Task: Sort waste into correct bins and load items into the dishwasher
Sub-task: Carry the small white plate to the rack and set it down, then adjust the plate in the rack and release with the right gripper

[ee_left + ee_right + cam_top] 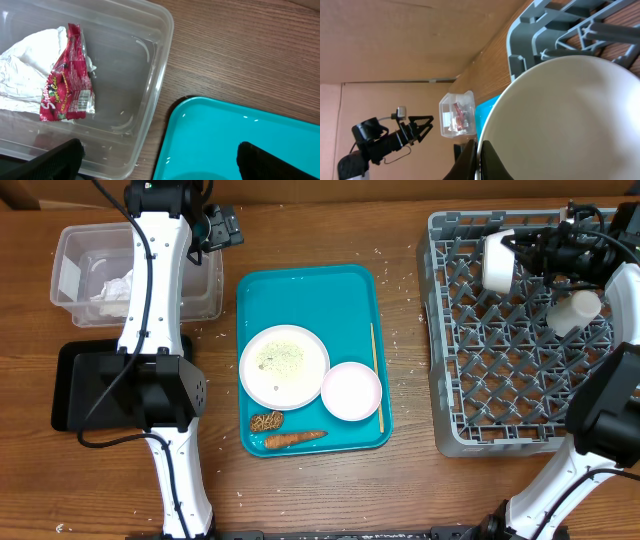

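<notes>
My right gripper will next move toward the small white cup and then let go of the bowl's rim over the rack's wires, as the rack stands open beside the cup.
The clear tub [75,255] holds crumpled napkins [115,285] and, in the left wrist view, a red-and-white wrapper [67,80] on a napkin [25,70]. My left gripper [215,228] is open and empty above the tub's right edge [155,75]. On the teal tray [300,295] lie a plate [300,375] with rice [280,358], a bowl [351,391], a chopstick [374,370], a carrot [295,438] and a brown food piece [266,422]. My right gripper [479,160] is shut on the rim of a white bowl [560,125], held on edge over the grey rack [500,380].
A black tray [75,395] lies in front of the tub, partly under my left arm. A small white cup [572,310] lies on its side in the rack. Loose rice grains are scattered on the wooden table around the teal tray.
</notes>
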